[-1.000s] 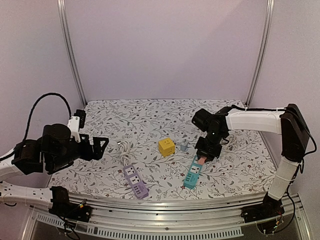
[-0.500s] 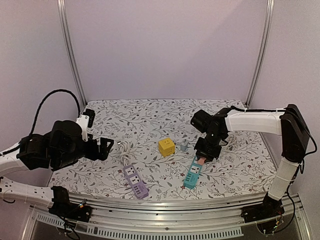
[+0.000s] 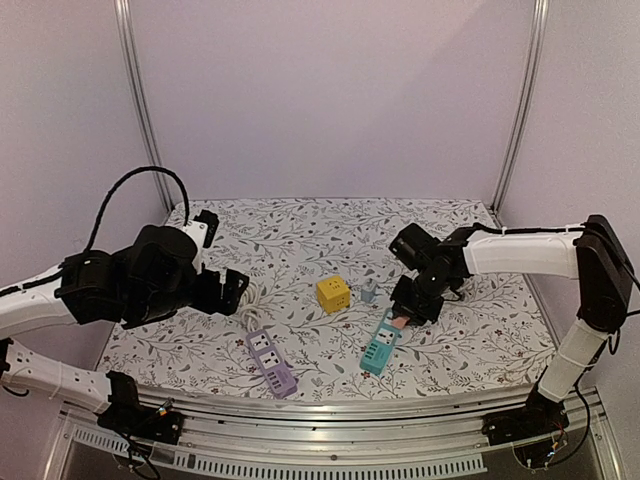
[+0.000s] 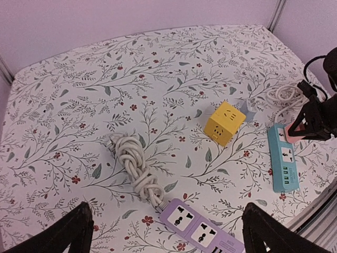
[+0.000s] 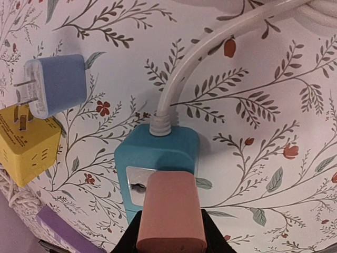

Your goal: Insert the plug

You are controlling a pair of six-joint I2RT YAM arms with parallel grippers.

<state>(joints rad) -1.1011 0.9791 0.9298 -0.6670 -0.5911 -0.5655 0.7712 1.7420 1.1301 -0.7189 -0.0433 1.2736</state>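
Observation:
The right gripper turns next, keeping the pink plug (image 5: 171,211) on the teal strip's top socket (image 5: 139,185), then opens to release it, since the plug stands over that socket.
My right gripper (image 3: 408,314) is shut on a pink plug (image 5: 171,211) and holds it over the top socket of the teal power strip (image 5: 150,158), at the end where its white cable (image 5: 210,47) enters. I cannot tell whether the plug's prongs are in the socket. The teal strip (image 3: 380,345) lies right of centre, and also shows in the left wrist view (image 4: 283,163). My left gripper (image 3: 230,290) is open and empty, hovering above the purple power strip (image 4: 202,232) and its knotted white cord (image 4: 134,166).
A yellow cube socket (image 3: 333,293) stands mid-table, also seen in the right wrist view (image 5: 26,150). A small blue adapter (image 5: 55,84) lies beside it. The purple strip (image 3: 271,362) lies near the front edge. A flowered cloth (image 3: 300,230) covers the table.
My left arm has swung right and forward toward the table's middle. My right gripper has shifted a little with the pink plug, and the teal strip has slid slightly left.

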